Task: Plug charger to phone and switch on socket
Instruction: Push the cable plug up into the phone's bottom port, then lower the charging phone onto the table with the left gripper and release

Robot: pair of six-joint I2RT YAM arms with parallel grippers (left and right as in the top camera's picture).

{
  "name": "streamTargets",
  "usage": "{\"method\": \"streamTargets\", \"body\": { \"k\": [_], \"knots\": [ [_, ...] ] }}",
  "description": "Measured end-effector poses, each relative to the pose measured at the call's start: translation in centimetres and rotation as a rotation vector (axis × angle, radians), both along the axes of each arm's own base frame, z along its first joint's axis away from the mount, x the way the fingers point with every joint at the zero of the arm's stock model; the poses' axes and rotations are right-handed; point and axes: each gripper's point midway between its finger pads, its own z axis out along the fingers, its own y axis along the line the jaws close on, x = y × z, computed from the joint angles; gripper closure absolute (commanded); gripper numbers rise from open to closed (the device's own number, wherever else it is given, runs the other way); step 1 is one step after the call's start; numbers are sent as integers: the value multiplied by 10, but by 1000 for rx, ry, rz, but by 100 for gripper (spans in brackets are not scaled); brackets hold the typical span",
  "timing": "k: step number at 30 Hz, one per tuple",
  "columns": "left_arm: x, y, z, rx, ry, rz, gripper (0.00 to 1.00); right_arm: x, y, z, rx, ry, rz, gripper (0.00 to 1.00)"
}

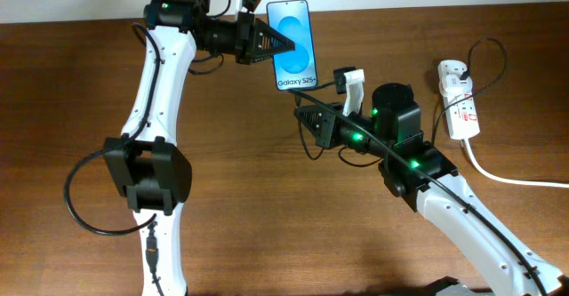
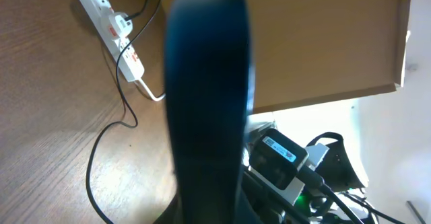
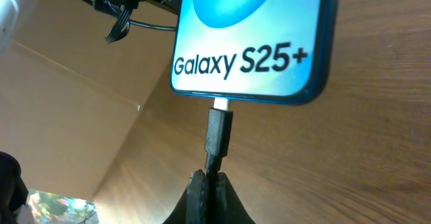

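Observation:
The phone [image 1: 293, 43] should next go down and left in the overhead view, where my left gripper releases it flat on the bare tabletop below.
My left gripper [image 1: 267, 40] is shut on the phone [image 1: 293, 43] and holds it above the table, blue "Galaxy S25+" screen facing up. In the left wrist view the phone [image 2: 209, 83] is a dark blur that hides the jaws. My right gripper [image 3: 211, 183] is shut on the charger cable just behind its black connector [image 3: 219, 126]. The silver tip is at the phone's [image 3: 249, 42] bottom port, with some metal still showing. In the overhead view my right gripper [image 1: 307, 116] sits just below the phone. The white socket [image 1: 458, 96] lies at the right with the white plug in it.
The thin black charger cable [image 2: 121, 96] runs from the socket [image 2: 114, 32] across the wooden table. The thick white cord [image 1: 507, 176] leads off to the right edge. An upright brown panel and pale wall show in the left wrist view.

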Motion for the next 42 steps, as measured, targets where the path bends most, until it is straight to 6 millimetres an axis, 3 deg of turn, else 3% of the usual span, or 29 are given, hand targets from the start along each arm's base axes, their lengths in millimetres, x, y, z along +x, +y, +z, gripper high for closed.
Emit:
{"method": "streamTargets", "body": {
  "k": [24,32,40,42],
  "knots": [
    [-1,-3,-6,36,9,5,100,4,-6,-4,-5,-7,-21,96],
    [-1,-3,-6,36,6,5,100,3,-7,-6,-8,8,-24,89],
    [6,9,-9,50,11,36,100,-1,-9,-15,-21,55,-16,63],
    [9,12,-12,68,7,50,100,-2,-9,-15,-17,60,-13,42]
  ]
}}
